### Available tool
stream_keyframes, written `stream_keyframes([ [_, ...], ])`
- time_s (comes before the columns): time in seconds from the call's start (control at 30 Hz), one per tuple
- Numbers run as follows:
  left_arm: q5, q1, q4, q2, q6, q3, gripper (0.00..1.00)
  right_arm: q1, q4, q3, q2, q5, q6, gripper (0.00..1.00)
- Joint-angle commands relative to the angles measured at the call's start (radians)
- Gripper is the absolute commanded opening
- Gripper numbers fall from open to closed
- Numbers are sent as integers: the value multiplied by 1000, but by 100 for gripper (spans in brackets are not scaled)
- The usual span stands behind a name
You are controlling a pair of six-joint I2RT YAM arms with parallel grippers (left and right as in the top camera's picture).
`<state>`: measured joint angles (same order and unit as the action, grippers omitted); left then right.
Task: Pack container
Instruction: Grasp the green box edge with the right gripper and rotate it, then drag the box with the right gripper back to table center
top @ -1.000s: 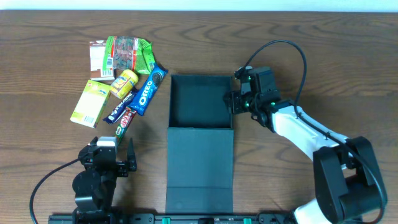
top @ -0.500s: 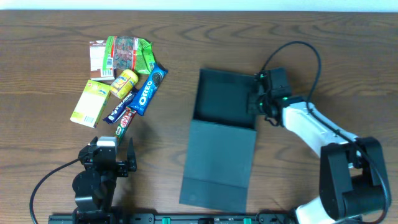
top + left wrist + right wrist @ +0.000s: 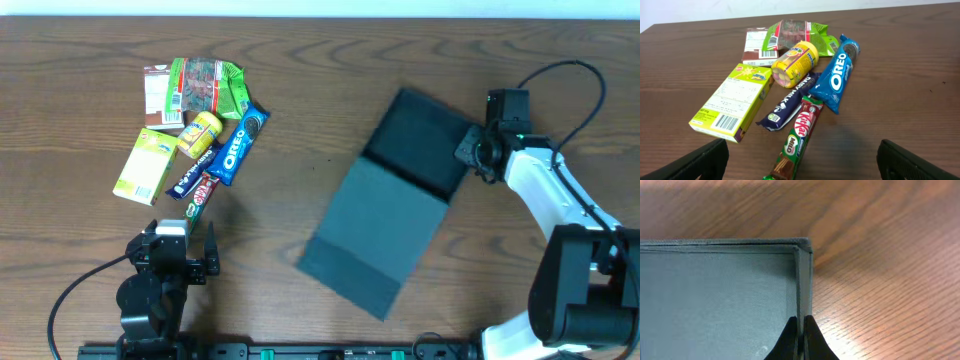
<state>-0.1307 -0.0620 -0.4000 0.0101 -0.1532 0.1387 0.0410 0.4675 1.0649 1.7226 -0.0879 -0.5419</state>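
Observation:
The box is crooked, so I will next pull the box's corner back toward my base with my right gripper to straighten it, then let it go.
The container [image 3: 418, 140], a dark teal-black square box, lies turned at an angle right of the table's middle, its flat lid [image 3: 372, 238] folded open toward the front. My right gripper [image 3: 471, 152] is shut on the box's right wall; the right wrist view shows its tips [image 3: 801, 335] pinching the thin wall [image 3: 803, 280] near a corner, with the bare box floor [image 3: 715, 300] to the left. My left gripper [image 3: 183, 242] stands open at the front left with nothing between its fingers, just short of the snack pile.
Snacks lie at the back left: an Oreo pack [image 3: 840, 75], a yellow jar [image 3: 795, 62], a lime-green carton [image 3: 732, 105], a KitKat bar [image 3: 807, 117], a Dairy Milk bar [image 3: 787, 102] and a green bag [image 3: 797, 32].
My right gripper closed on the container's wall and dragged it to the right, turning the box and lid clockwise. The left arm stayed still.

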Motion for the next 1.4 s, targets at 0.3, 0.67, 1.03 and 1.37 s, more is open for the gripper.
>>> stream_keyframes([
  [0.3,0,-3,-6,-6,12,-20,96,-1,127,21,-16,121,-534,1],
  [0.67,0,-3,-6,-6,12,-20,96,-2,174,21,-16,153,-828,1],
  [1.03,0,-3,-6,-6,12,-20,96,-1,172,22,-22,114,-765,62],
  [1.37,0,-3,-6,-6,12,-20,96,6,112,22,-282,-46,-422,82],
])
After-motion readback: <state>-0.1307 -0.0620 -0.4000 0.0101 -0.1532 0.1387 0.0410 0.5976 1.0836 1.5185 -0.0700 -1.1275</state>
